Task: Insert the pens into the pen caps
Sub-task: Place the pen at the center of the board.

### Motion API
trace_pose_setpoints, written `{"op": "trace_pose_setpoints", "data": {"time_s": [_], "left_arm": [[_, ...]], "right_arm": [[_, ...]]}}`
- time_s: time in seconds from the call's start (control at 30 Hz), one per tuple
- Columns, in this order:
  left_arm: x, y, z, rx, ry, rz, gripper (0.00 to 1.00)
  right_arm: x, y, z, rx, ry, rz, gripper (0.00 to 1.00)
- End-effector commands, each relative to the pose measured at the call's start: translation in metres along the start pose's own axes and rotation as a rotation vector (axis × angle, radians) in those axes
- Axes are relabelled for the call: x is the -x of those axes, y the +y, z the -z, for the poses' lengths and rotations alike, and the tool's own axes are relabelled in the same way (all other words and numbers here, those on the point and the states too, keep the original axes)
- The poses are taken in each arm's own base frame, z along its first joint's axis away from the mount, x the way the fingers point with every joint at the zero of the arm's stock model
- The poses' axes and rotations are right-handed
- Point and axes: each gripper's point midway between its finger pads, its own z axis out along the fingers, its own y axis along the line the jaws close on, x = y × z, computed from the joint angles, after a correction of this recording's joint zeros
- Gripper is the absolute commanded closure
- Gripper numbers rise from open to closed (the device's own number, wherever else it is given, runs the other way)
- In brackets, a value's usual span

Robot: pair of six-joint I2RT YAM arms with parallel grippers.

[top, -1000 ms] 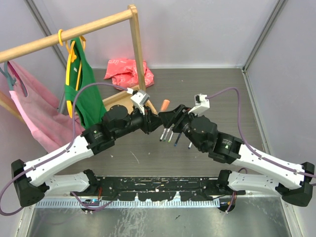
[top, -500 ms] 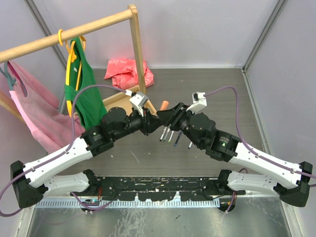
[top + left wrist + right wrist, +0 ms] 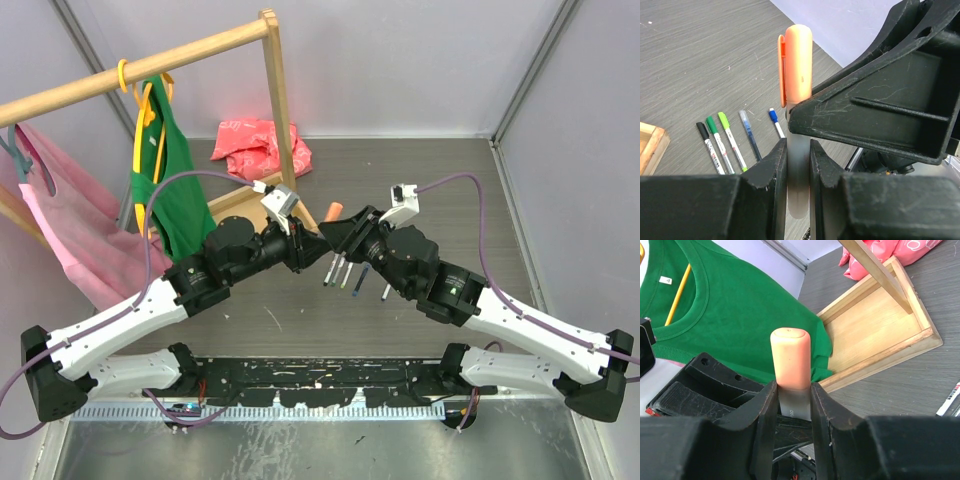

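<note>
The orange cap is seated on the pen, so my right gripper will turn downward, lower to the bare tabletop point(image 3: 374, 288) beside the blue pen and release there.
A grey-barrelled pen point(image 3: 799, 175) stands upright with an orange pen cap point(image 3: 798, 65) on its top end. My left gripper point(image 3: 798, 146) is shut on the barrel low down. My right gripper point(image 3: 793, 387) is shut on the same pen where the barrel meets the cap point(image 3: 790, 357). In the top view both grippers, left point(image 3: 308, 245) and right point(image 3: 345, 238), meet above mid-table, the orange cap point(image 3: 335, 210) sticking up between them. Several more pens lie side by side on the table point(image 3: 722, 145), in black, green and blue point(image 3: 341, 270).
A wooden rack base point(image 3: 880, 335) lies just beyond the grippers, its post point(image 3: 279, 110) rising to a rail with a green shirt point(image 3: 165, 160) and a pink garment point(image 3: 60, 230). A pink bag point(image 3: 262, 142) sits behind. One pen point(image 3: 385, 292) lies apart, under the right arm.
The right gripper has shifted slightly left and closed its jaws onto the pen just under the orange cap. The left gripper and the pen have stayed put.
</note>
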Motion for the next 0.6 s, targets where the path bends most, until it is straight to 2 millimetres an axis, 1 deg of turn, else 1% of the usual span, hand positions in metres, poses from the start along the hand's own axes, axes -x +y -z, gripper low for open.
{"op": "trace_pose_setpoints", "data": {"time_s": [0.0, 0.1, 0.2, 0.27, 0.37, 0.43, 0.57], "left_arm": [[0.029, -0.012, 0.002, -0.042, -0.097, -0.010, 0.98], [0.028, -0.012, 0.002, -0.041, -0.098, -0.012, 0.89], [0.027, -0.011, 0.004, -0.041, -0.098, -0.012, 0.76], [0.026, -0.010, 0.007, -0.036, -0.101, -0.014, 0.70], [0.026, -0.002, 0.015, 0.006, -0.114, -0.019, 0.59], [0.024, 0.005, 0.020, 0.038, -0.109, -0.034, 0.56], [0.015, 0.015, 0.029, 0.086, -0.066, -0.063, 0.54]], "right_arm": [[0.009, 0.016, 0.001, 0.063, -0.025, -0.049, 0.83], [0.010, 0.015, 0.001, 0.060, -0.029, -0.040, 0.93], [0.013, 0.013, 0.001, 0.053, -0.040, -0.036, 0.98], [0.014, 0.008, 0.000, 0.039, -0.050, -0.033, 0.99], [0.016, -0.002, -0.004, 0.007, -0.060, -0.034, 0.99], [0.020, -0.008, -0.007, -0.010, -0.071, -0.034, 0.99], [0.030, -0.025, -0.009, -0.061, -0.107, -0.019, 0.99]]}}
